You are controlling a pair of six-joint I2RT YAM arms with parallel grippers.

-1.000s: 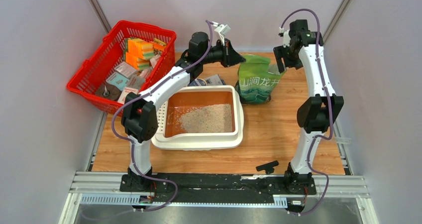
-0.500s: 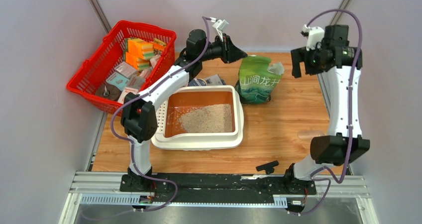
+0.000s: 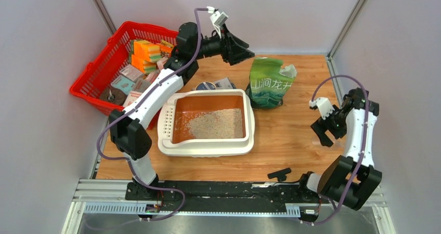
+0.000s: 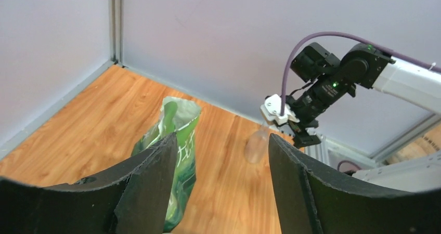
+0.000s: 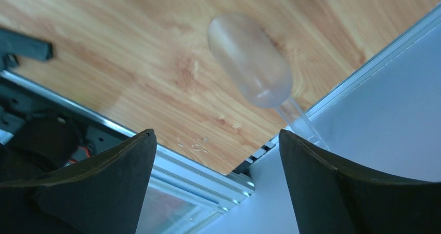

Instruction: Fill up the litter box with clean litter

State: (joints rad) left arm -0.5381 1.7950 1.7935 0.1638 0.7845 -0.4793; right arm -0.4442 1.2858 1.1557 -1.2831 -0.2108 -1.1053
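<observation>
The scoop's slim handle (image 5: pixel 300 120) is the end that points toward the wall, so my right gripper will go down and to the right in the top view onto it next.
The cream litter box (image 3: pixel 205 150) lies in the middle of the table, and a patch of pale clean litter (image 3: pixel 216 124) covers part of its orange floor. Behind it, to the right, stands the green bag (image 3: pixel 269 83) with its top open. My left gripper (image 3: pixel 248 53) hangs open above and left of the bag (image 4: pixel 179 117), and its jaws (image 4: pixel 222 140) hold nothing. At the table's right edge my right gripper (image 3: pixel 323 132) is low and open, empty (image 5: pixel 216 135). Just beyond its fingertips a clear scoop (image 5: pixel 249 60) lies on the wood.
A red plastic basket (image 3: pixel 125 67) full of boxes stands at the back left. Small packets (image 3: pixel 216 84) lie behind the litter box. A black part (image 3: pixel 280 173) rests near the front rail. The metal rail and wall run close by the right gripper.
My left gripper has opened and drawn back up and left from the bag. The right arm has swung from beside the bag down to the right edge of the table.
</observation>
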